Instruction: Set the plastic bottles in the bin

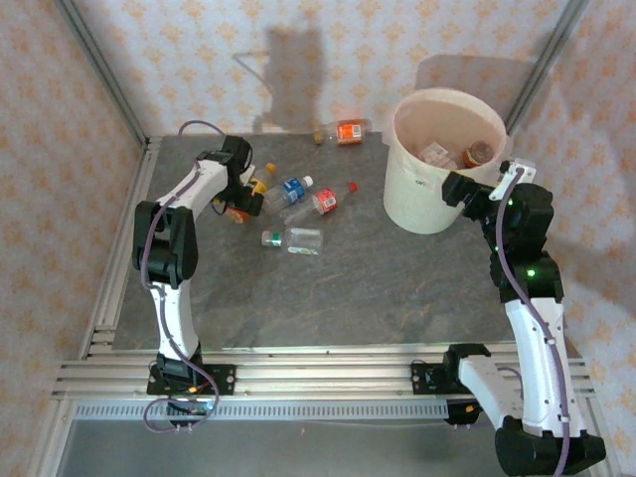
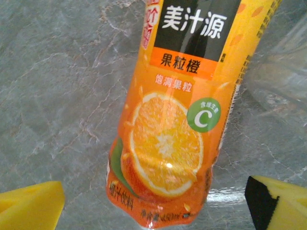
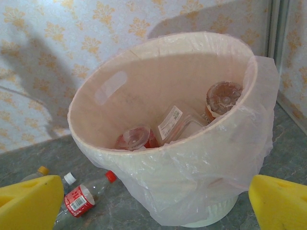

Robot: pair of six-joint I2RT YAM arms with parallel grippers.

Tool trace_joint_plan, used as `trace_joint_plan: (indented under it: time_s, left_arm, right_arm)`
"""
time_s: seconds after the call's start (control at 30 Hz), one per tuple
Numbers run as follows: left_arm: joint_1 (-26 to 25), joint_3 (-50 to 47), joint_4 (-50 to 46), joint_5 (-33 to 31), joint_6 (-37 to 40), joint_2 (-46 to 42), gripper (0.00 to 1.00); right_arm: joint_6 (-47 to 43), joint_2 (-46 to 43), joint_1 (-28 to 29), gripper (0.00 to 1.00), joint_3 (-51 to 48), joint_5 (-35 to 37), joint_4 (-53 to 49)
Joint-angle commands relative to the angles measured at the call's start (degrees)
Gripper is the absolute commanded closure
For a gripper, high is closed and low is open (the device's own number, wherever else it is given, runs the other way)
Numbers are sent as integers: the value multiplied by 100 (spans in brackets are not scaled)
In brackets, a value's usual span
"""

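Note:
I need to lower my left gripper first and turn it slightly to match, to get across the orange-slice label of the orange-juice bottle.
An orange-juice bottle lies on the grey table, its label close under my left gripper. That gripper stands open, its yellow fingers on either side of the bottle with gaps. From above, my left gripper hovers at the left end of a bottle cluster: a blue-label bottle, a red-label bottle and a clear bottle. Another orange-label bottle lies by the back wall. The bin holds several bottles. My right gripper is open, facing the bin's side.
A thin plastic liner hangs over the bin's rim. The red-label bottle and two capped bottles lie left of the bin. Patterned walls close the back and sides. Aluminium rails run along the near edge.

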Motion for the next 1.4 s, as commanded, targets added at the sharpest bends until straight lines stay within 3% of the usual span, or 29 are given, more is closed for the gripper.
trace_joint_plan:
  time_s: [0.0, 0.07, 0.33, 0.53, 0.83, 0.97, 1.13, 1.37]
  left_arm:
    - [-12, 310, -370, 277, 715, 244, 6]
    - [-18, 415, -471, 47, 867, 411, 9]
    - [49, 298, -94, 296, 1010, 422, 15]
    - [43, 68, -1, 146, 1009, 481, 22]
    - [49, -323, 365, 187, 778, 226, 47]
    - [59, -363, 444, 233, 601, -57, 50]
    - [48, -436, 490, 322, 147, -561, 63]
    - [-89, -1412, 1614, 1522, -848, -2085, 66]
  right_arm:
    - [-122, -99, 19, 1, 175, 152, -89]
    - [-155, -101, 26, 1, 208, 172, -140]
    - [-223, -117, 19, 1, 253, 180, -266]
    - [-272, -134, 19, 1, 268, 22, -234]
    - [-313, -284, 18, 1, 112, -682, 93]
    - [-370, -290, 19, 1, 51, -1036, 158]
    - [40, -310, 20, 1, -181, -981, 532]
    - [1010, -275, 21, 1, -607, -1153, 1508]
